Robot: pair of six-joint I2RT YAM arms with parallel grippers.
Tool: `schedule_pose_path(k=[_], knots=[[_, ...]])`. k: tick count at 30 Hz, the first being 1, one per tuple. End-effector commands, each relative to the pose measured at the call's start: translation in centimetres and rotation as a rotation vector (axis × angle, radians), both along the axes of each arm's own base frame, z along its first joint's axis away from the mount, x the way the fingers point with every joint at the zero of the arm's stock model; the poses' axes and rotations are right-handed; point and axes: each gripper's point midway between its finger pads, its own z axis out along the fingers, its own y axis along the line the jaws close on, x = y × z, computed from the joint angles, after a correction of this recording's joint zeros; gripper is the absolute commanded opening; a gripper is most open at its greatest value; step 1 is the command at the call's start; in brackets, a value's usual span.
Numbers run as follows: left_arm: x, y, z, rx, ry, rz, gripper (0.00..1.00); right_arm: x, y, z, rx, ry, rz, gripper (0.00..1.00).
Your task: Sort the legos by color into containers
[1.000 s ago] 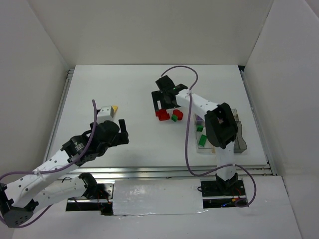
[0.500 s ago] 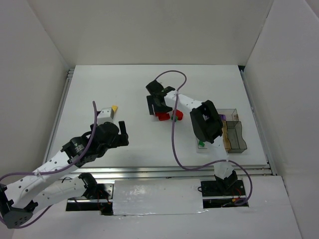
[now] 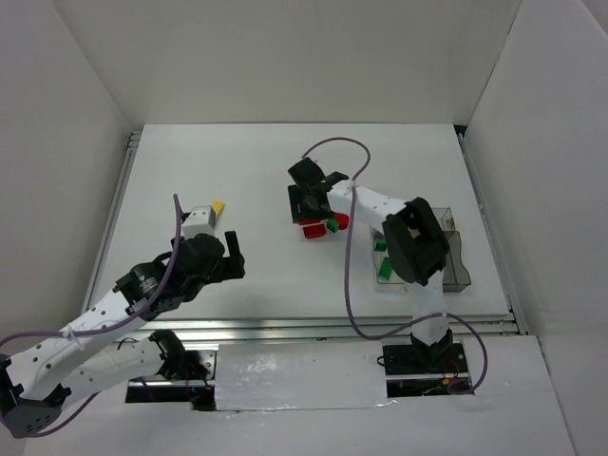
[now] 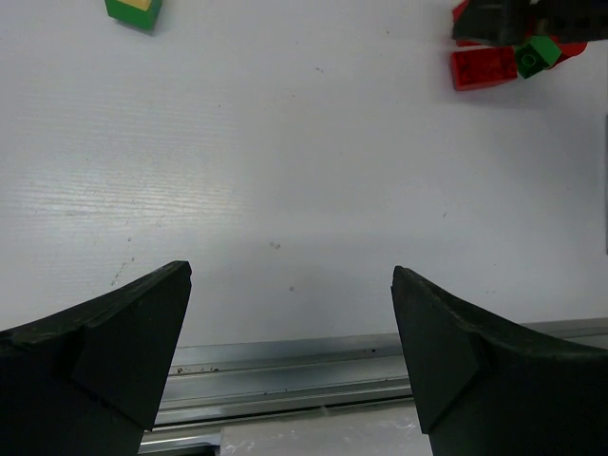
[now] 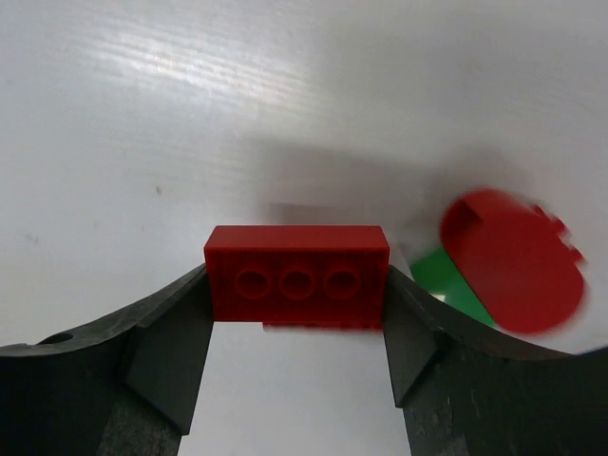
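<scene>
The red brick needs to go up over the dark section by the box's side with my right gripper and then down, because green bricks take the box's opposite side.
My right gripper is shut on a red brick, one finger on each short end, low over the table. A rounded red piece and a green brick lie just to its right. My left gripper is open and empty near the front rail. A yellow and green brick lies beyond it. The clear divided box stands at the right, with green bricks in its left part.
The metal front rail runs just below my left fingers. My right arm's elbow hangs over the box's left half and hides part of it. White walls close in the table on three sides.
My right arm's elbow swung left, then back right over the box. The right gripper stayed at the red bricks, and a red brick now sits slightly nearer. The left arm barely moved.
</scene>
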Motion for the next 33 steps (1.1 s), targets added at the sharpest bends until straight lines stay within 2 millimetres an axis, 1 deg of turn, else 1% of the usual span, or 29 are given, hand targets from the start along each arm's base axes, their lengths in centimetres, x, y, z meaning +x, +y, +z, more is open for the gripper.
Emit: schedule_pose_path(k=[1, 2, 3, 4, 5, 6, 7, 8, 9, 10, 11, 12, 13, 14, 15, 16, 18, 19, 21, 22, 23, 25, 26, 30, 33], knots=[[0.3, 0.1, 0.9, -0.041, -0.035, 0.029, 0.99, 0.4, -2.4, 11.7, 0.142, -0.26, -0.066, 0.2], [0.3, 0.2, 0.9, -0.042, -0.037, 0.032, 0.99, 0.1, -4.3, 12.3, 0.155, -0.265, -0.127, 0.2], [0.2, 0.2, 0.9, -0.049, -0.039, 0.033, 1.0, -0.6, -8.4, 12.8, 0.188, -0.263, -0.226, 0.2], [0.2, 0.2, 0.8, -0.048, -0.037, 0.032, 0.99, -1.1, -10.7, 12.9, 0.209, -0.259, -0.282, 0.2], [0.3, 0.0, 0.9, -0.059, -0.046, 0.026, 1.0, -1.9, -12.9, 15.1, 0.268, -0.311, -0.327, 0.2], [0.3, -0.1, 0.8, -0.066, -0.044, 0.02, 1.0, -3.8, -15.0, 12.0, 0.27, -0.246, -0.369, 0.19], [0.2, -0.2, 0.6, -0.067, -0.044, 0.017, 0.99, -3.8, -18.8, 12.0, 0.298, -0.268, -0.481, 0.19], [0.3, -0.2, 0.6, -0.07, -0.044, 0.014, 0.99, -5.8, -21.0, 11.5, 0.317, -0.29, -0.543, 0.18], [0.2, -0.3, 0.6, -0.071, -0.043, 0.013, 0.99, -6.6, -22.8, 11.2, 0.327, -0.303, -0.614, 0.17], [0.2, -0.3, 0.5, -0.07, -0.041, 0.01, 1.0, -7.5, -25.9, 13.0, 0.394, -0.387, -0.744, 0.14], [0.3, -0.4, 0.6, -0.07, -0.043, 0.009, 0.99, -9.3, -26.9, 10.5, 0.401, -0.36, -0.8, 0.13], [0.3, -0.4, 0.8, -0.069, -0.047, 0.008, 0.99, -10.2, -28.4, 10.3, 0.445, -0.382, -0.89, 0.12], [0.3, -0.5, 0.8, -0.07, -0.044, 0.002, 0.99, -10.9, -30.7, 10.6, 0.455, -0.434, -0.974, 0.11], [0.4, -0.6, 1.0, -0.077, -0.05, -0.001, 1.0, -12.2, -32.0, 11.5, 0.466, -0.491, -1.027, 0.1], [0.4, -0.6, 1.3, -0.082, -0.056, -0.002, 1.0, -13.5, -33.6, 11.2, 0.44, -0.493, -1.126, 0.1], [0.4, -0.8, 1.3, -0.084, -0.055, -0.018, 0.99, -14.4, -35.8, 12.4, 0.431, -0.556, -1.2, 0.09], [0.3, -0.8, 1.4, -0.088, -0.057, -0.021, 1.0, -15.3, -37.2, 12.9, 0.402, -0.57, -1.239, 0.09], [0.2, -1.0, 1.3, -0.093, -0.055, -0.033, 0.99, -15.4, -37.7, 12.6, 0.397, -0.55, -1.246, 0.12], [0.2, -1.4, 1.1, -0.1, -0.056, -0.048, 1.0, -15.4, -38.4, 12.1, 0.359, -0.515, -1.263, 0.13], [0.2, -1.6, 1.1, -0.101, -0.052, -0.059, 1.0, -15.4, -38.7, 10.8, 0.336, -0.456, -1.282, 0.13], [0.3, -1.6, 1.2, -0.1, -0.052, -0.06, 1.0, -15.4, -38.9, 10.1, 0.332, -0.432, -1.293, 0.13], [0.3, -1.6, 1.0, -0.088, -0.042, -0.058, 1.0, -15.0, -38.7, 9.4, 0.352, -0.418, -1.271, 0.13], [0.3, -1.6, 1.0, -0.085, -0.043, -0.057, 1.0, -15.0, -38.2, 8.9, 0.374, -0.405, -1.255, 0.13], [0.3, -1.8, 0.9, -0.091, -0.048, -0.064, 0.99, -14.6, -37.9, 9.2, 0.411, -0.442, -1.253, 0.16], [0.3, -1.9, 0.7, -0.091, -0.044, -0.074, 0.99, -14.5, -38.2, 9.3, 0.399, -0.439, -1.261, 0.23]])
